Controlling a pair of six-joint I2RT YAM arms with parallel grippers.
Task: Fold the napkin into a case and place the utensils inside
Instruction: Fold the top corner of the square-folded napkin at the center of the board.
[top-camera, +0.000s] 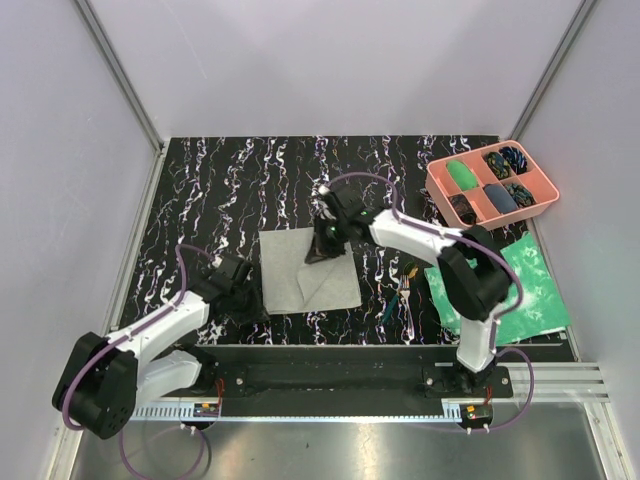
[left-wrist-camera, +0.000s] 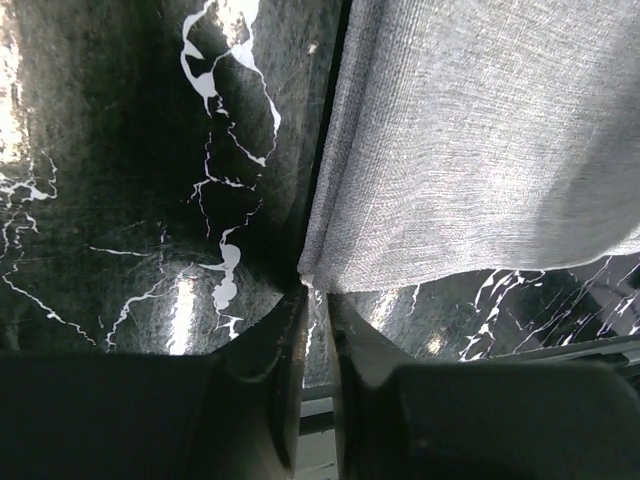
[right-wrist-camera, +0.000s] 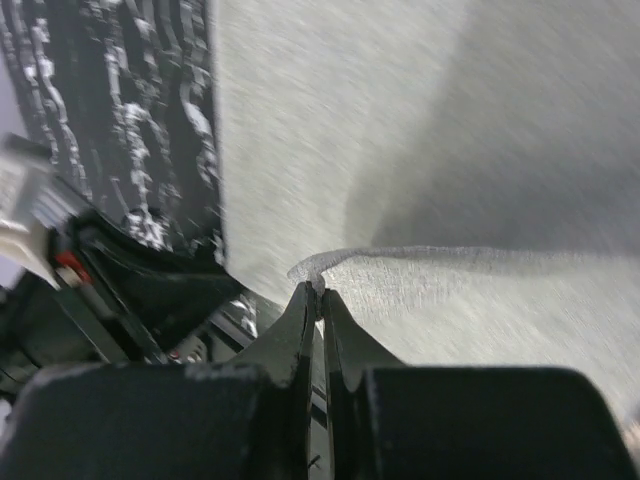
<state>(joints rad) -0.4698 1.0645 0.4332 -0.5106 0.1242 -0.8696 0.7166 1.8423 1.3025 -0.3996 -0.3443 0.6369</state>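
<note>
I will next carry the napkin's flap left in the top view and down with my right gripper and release it, as the napkin's far corner (top-camera: 266, 236) lies below and on that side.
The plain grey napkin (top-camera: 295, 275) lies flat on the black marbled table (top-camera: 210, 190). My right gripper (top-camera: 322, 250) is shut on one of its corners and holds that corner lifted over the cloth, so a triangular flap is folded inward. In the right wrist view the pinched corner sits between the closed tips (right-wrist-camera: 320, 288) above the napkin (right-wrist-camera: 450, 130). My left gripper (top-camera: 243, 292) is at the napkin's near-left corner. In the left wrist view its jaws (left-wrist-camera: 318, 292) are nearly closed with the napkin's (left-wrist-camera: 480, 150) corner at the tips. The utensils (top-camera: 408, 290) lie on the table right of the napkin.
A pink compartmented tray (top-camera: 548, 190) with dark and green items stands at the back right. A green-and-white mottled sheet (top-camera: 520, 290) lies at the right, partly under the right arm. The table's metal front rail (top-camera: 330, 375) runs along the near edge.
</note>
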